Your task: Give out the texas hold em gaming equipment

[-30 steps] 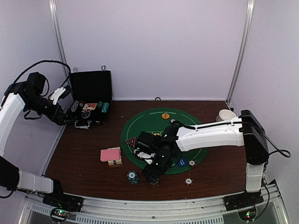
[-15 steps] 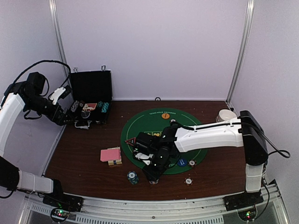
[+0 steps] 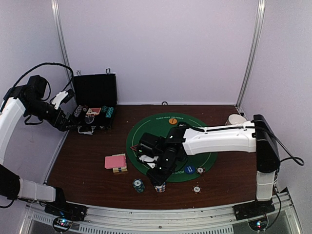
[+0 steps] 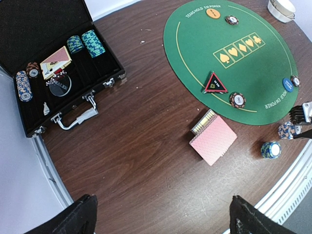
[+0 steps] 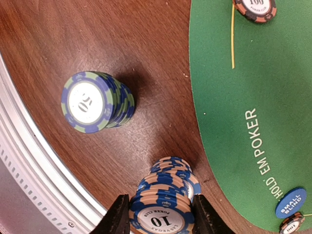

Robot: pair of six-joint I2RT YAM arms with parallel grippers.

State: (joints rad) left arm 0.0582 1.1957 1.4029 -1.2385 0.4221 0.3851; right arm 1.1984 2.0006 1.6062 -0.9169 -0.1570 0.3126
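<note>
My right gripper rises next, moves outward across the mat (image 5: 273, 97) and lowers to let go of its chips beside the far red chip, where the felt is bare.
My right gripper (image 5: 162, 217) is holding a few blue-and-peach "10" chips (image 5: 168, 187) just lifted off the stack that stands on the wood just off the green mat's (image 5: 273, 97) near edge; in the top view the gripper (image 3: 158, 179) is over the stack (image 3: 160, 187). A teal chip stack (image 5: 95, 102) stands to its left. Pink-backed cards (image 4: 213, 140) lie left of the mat. A black-red triangle marker (image 4: 215, 83), a red chip (image 4: 237, 100), a blue disc (image 4: 288, 84) and an orange disc (image 4: 213, 13) lie on the mat. My left gripper (image 4: 165, 219) is open, empty and high.
The open black case (image 4: 29, 29) at the far left holds more chips and cards. A white bowl (image 3: 237, 120) stands at the far right. Single chips (image 3: 197, 189) lie near the mat's right front. The table's metal front rail (image 5: 29, 161) runs close to the stacks.
My right arm's wrist has shifted slightly left over the blue-and-peach stack. The stack stays in the same spot. The left arm has not moved.
</note>
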